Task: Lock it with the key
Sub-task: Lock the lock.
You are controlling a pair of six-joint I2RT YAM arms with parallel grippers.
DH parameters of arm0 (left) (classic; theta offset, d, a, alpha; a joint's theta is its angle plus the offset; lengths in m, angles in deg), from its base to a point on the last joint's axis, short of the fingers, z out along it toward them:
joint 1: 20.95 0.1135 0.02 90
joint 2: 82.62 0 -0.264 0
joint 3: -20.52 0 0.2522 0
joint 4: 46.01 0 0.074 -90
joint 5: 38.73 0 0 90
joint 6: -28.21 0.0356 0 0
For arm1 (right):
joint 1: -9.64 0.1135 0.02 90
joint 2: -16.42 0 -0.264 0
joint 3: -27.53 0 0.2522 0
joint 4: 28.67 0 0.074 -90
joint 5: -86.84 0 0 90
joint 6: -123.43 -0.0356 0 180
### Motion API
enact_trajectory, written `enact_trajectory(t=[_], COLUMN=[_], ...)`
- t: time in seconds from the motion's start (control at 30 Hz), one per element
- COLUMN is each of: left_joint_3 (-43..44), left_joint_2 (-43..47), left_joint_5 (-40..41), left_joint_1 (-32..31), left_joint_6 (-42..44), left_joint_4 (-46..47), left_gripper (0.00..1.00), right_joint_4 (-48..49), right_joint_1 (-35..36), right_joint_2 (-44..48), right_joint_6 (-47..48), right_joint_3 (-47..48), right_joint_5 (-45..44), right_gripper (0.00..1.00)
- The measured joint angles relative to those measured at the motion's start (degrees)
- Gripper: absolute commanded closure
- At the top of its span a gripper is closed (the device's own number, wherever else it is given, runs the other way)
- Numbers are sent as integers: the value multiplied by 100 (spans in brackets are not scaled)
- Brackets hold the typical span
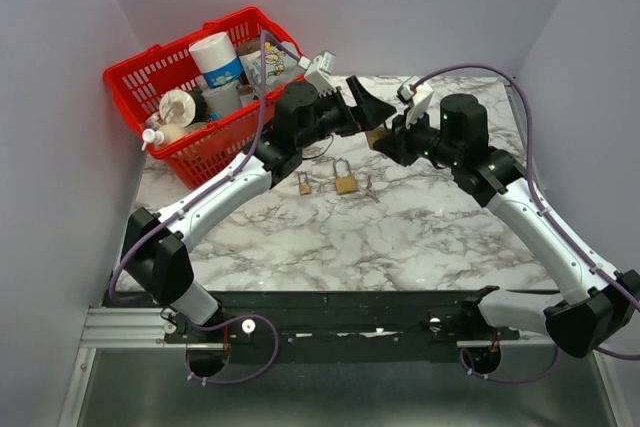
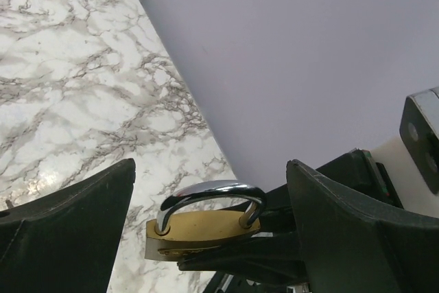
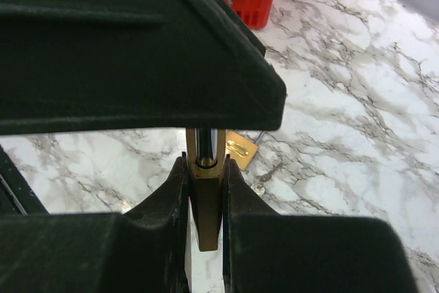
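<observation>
I will move my left gripper's open fingers toward the padlock's brass body and close across both shackle legs, since the shackle beside my right gripper faces them.
My right gripper point(image 1: 388, 141) is shut on a brass padlock point(image 1: 377, 136) and holds it edge-on above the marble table, silver shackle pointing toward the left arm. In the right wrist view the fingers point(image 3: 164, 204) clamp the padlock body point(image 3: 206, 200). My left gripper point(image 1: 366, 107) is open and empty, its two black fingers either side of the shackle point(image 2: 209, 193) without touching it. In the left wrist view both shackle legs meet the brass body point(image 2: 199, 228). A small key point(image 3: 269, 173) lies on the table below, by a second padlock point(image 3: 241, 147).
Two more brass padlocks point(image 1: 346, 182) point(image 1: 304, 184) lie mid-table. A red basket point(image 1: 130, 82) with bottles and jars stands at the back left, close behind the left arm. Walls enclose the table on the left, back and right.
</observation>
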Motion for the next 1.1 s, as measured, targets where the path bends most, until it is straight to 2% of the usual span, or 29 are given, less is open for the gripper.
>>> enact_trajectory(t=[0.03, 0.07, 0.17, 0.43, 0.53, 0.57, 0.73, 0.87, 0.93, 0.97, 1.03, 1.07, 1.1], left_joint_3=[46, 66, 155, 236, 240, 245, 262, 273, 293, 313, 348, 356, 372], left_joint_2=[-28, -48, -120, -232, -236, -240, -240, -243, -245, -251, -258, -262, -269], left_joint_5=[81, 142, 348, 772, 872, 898, 1012, 1047, 1088, 1095, 1104, 1104, 1108], left_joint_1=[-46, -83, -219, -435, -485, -505, -557, -568, -581, -584, -584, -584, -584], left_joint_6=[-22, -37, -74, -109, -57, -28, 179, 225, 238, 251, 284, 295, 315], left_joint_4=[-61, -87, -258, -640, -678, -673, -691, -719, -745, -763, -815, -833, -852], left_gripper=[2, 8, 16, 17, 26, 32, 39, 53, 52, 44, 40, 44, 53], right_joint_4=[-2, -2, -4, -20, -50, -66, -111, -114, -116, -114, -114, -114, -114], right_joint_1=[0, 9, 11, 11, 11, 11, 11, 11, 11, 11, 11, 11, 9], right_joint_2=[-2, -4, -4, -7, -7, -7, -9, -9, -9, -9, -9, -7, -7], right_joint_6=[11, 17, 20, -48, -109, -129, -136, -136, -133, -133, -133, -133, -133], right_joint_3=[0, 0, 0, 0, 0, 0, 0, 0, 0, 0, 0, 0, -4], right_joint_5=[-48, -107, -267, -540, -535, -531, -527, -527, -522, -522, -520, -518, -518], right_gripper=[99, 99, 99, 99, 99, 99, 99, 99, 99, 99, 99, 99, 99])
